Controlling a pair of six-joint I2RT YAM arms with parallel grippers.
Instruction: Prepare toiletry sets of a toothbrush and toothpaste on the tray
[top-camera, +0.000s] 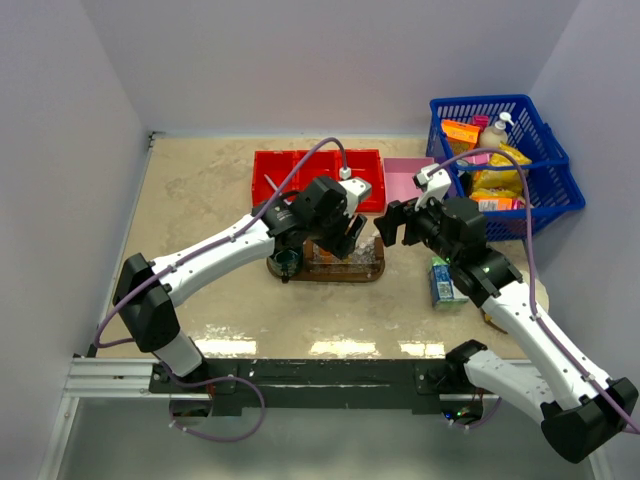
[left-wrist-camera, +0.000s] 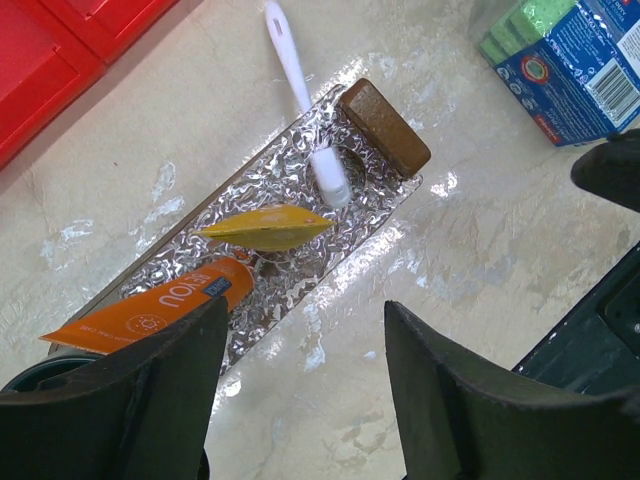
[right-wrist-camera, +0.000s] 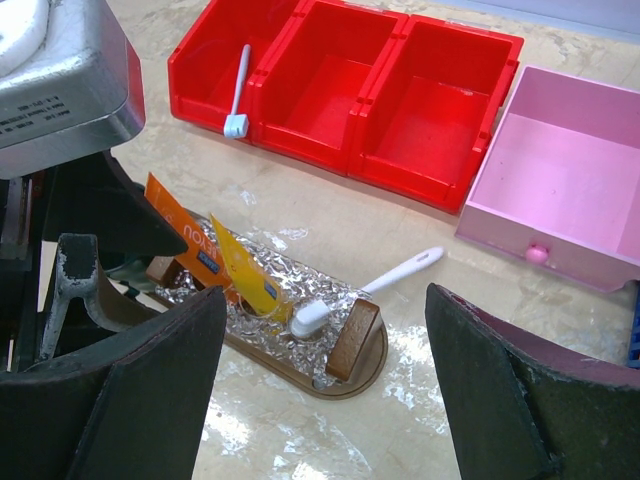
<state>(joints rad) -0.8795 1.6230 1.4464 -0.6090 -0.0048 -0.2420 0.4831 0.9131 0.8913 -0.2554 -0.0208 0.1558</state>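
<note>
My open right gripper lowers next onto the part of the white toothbrush's handle (right-wrist-camera: 406, 268) beyond the tray's edge, which is clear of the tubes and insert.
The tray (right-wrist-camera: 372, 372) is a dark brown oval board with a crinkled shiny insert and wooden end blocks (left-wrist-camera: 385, 125). On it stand a deep orange toothpaste tube (left-wrist-camera: 150, 308) and a yellower tube (left-wrist-camera: 268, 227), both upright (right-wrist-camera: 245, 280). A white toothbrush (right-wrist-camera: 370, 290) rests with its head on the insert (left-wrist-camera: 330, 178) and its handle out over the table. A second toothbrush (right-wrist-camera: 238, 95) leans in the red bin. My left gripper (left-wrist-camera: 305, 390) hangs open just above the tray's near edge, holding nothing. My right gripper (right-wrist-camera: 325, 400) stands open to the right of the tray.
The red three-compartment bin (right-wrist-camera: 350, 90) and a pink box (right-wrist-camera: 560, 190) stand behind the tray. A blue basket (top-camera: 505, 165) of goods sits at the back right. A blue-green carton (top-camera: 447, 283) lies on the table under the right arm.
</note>
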